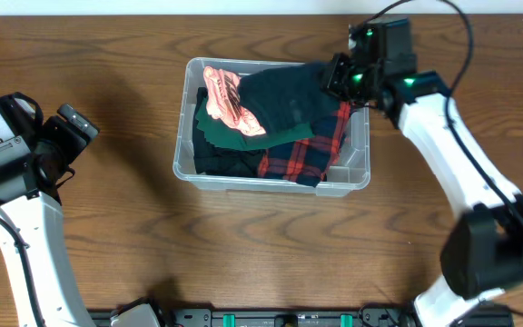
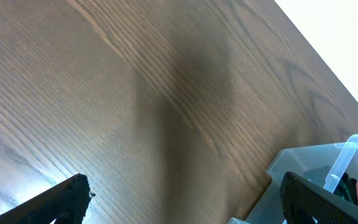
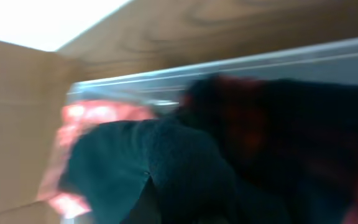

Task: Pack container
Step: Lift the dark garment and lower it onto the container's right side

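To get the dark teal garment's raised end just inside the bin's far rim, my right gripper should lower it first, then open.
The container (image 1: 182,169), a clear plastic bin, stands at the table's middle back, full of clothes: a pink garment (image 1: 229,98), a green one (image 1: 236,136), a red plaid one (image 1: 314,151) and a dark teal one (image 1: 284,95) on top. My right gripper (image 1: 338,78) is at the bin's far right corner, shut on the dark teal garment (image 3: 166,162), which covers its fingers in the right wrist view. My left gripper (image 1: 78,125) is open and empty over bare table, well left of the bin; the left wrist view (image 2: 185,186) shows the bin's corner (image 2: 297,167) beside its right finger.
The wooden table (image 1: 243,254) spreads in front and to both sides of the bin. The table's back edge runs just behind the bin (image 3: 36,25). A black rail (image 1: 280,318) lies along the front edge.
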Controlling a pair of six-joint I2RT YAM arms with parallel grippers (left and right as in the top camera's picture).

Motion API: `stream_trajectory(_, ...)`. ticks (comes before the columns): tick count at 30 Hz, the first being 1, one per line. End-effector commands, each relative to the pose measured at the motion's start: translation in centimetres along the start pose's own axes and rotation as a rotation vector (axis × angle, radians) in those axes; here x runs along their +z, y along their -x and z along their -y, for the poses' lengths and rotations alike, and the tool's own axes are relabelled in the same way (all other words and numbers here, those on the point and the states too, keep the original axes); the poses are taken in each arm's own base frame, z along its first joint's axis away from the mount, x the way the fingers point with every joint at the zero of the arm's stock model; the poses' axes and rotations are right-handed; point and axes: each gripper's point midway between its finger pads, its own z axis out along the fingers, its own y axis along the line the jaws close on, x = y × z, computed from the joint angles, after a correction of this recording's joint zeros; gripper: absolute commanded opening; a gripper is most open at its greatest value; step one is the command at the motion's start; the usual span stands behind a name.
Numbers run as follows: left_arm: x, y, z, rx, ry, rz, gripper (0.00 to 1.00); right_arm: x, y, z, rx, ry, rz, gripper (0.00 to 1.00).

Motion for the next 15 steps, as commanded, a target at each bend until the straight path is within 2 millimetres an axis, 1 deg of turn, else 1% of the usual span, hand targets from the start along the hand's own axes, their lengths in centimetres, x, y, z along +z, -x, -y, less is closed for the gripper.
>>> stream_trajectory(1, 0.0, 0.2, -0.2, 0.010, 0.010, 0.005, 0.98, 2.9, -1.3, 3.4, -0.043, -0.126, -0.030, 0.01)
stream_trajectory(4, 0.0, 0.2, -0.2, 0.010, 0.010, 0.005, 0.98, 3.0, -0.5, 4.5, -0.081, -0.181, 0.005, 0.01)
stream_trajectory(6, 0.0, 0.2, -0.2, 0.010, 0.010, 0.005, 0.98, 2.6, 0.2, 4.2, -0.122, -0.181, 0.034, 0.01)
stream_trajectory(7, 0.0, 0.2, -0.2, 0.010, 0.010, 0.005, 0.98, 2.5, 0.3, 4.0, -0.134, -0.176, 0.041, 0.06)
stream_trajectory(9, 0.0, 0.2, -0.2, 0.010, 0.010, 0.005, 0.98, 1.8, 0.6, 3.2, -0.164, -0.157, 0.049, 0.32)
stream_trajectory(10, 0.0, 0.2, -0.2, 0.010, 0.010, 0.005, 0.98, 1.2, 0.7, 2.4, -0.191, -0.129, 0.051, 0.42)
stream_trajectory(11, 0.0, 0.2, -0.2, 0.010, 0.010, 0.005, 0.98, 0.5, 0.8, 1.5, -0.214, -0.102, 0.056, 0.48)
stream_trajectory(13, 0.0, 0.2, -0.2, 0.010, 0.010, 0.005, 0.98, -1.9, 1.3, -0.5, -0.259, -0.066, 0.100, 0.60)
stream_trajectory(15, 0.0, 0.2, -0.2, 0.010, 0.010, 0.005, 0.98, -4.7, 2.0, -2.8, -0.332, -0.032, 0.162, 0.66)
